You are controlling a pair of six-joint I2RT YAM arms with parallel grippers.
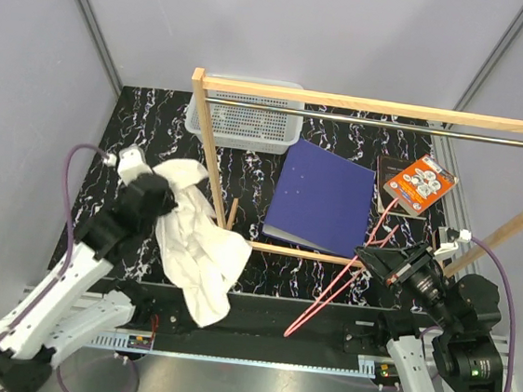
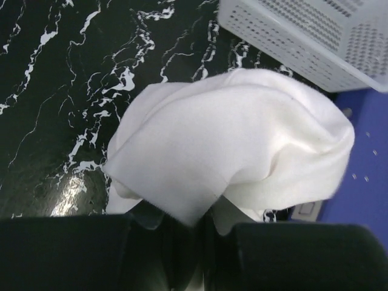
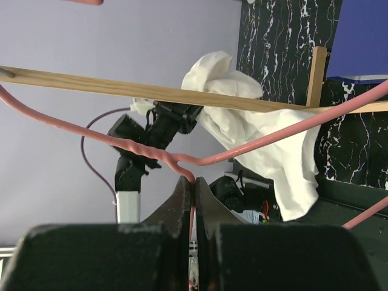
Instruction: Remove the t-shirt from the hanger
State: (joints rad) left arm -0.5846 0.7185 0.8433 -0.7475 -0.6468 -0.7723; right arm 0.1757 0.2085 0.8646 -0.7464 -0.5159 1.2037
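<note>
The white perforated basket [image 1: 252, 129] is outward and below. My left gripper should next carry the t-shirt [image 1: 195, 245], clear of the hanger, outward, lower it inside and let it go.
The white t-shirt [image 1: 195, 245] hangs limp from my left gripper [image 1: 164, 190], which is shut on a bunched fold of it above the left of the table. In the left wrist view the cloth [image 2: 230, 139] fills the space in front of the gripper [image 2: 188, 221]. The pink hanger [image 1: 346, 284] is bare and apart from the shirt, slanting down toward the table's front edge. My right gripper [image 1: 367, 256] is shut on it. The right wrist view shows the gripper [image 3: 193, 182] pinching the wire at the neck of the hanger [image 3: 260, 145], with the t-shirt [image 3: 267, 133] beyond.
A wooden rack frame [image 1: 346, 102] with a metal rail [image 1: 418, 126] spans the table. A white perforated basket [image 1: 246, 119] stands at the back. A dark-blue folder [image 1: 322, 198] lies mid-table, and an orange-covered book [image 1: 417, 184] lies to its right.
</note>
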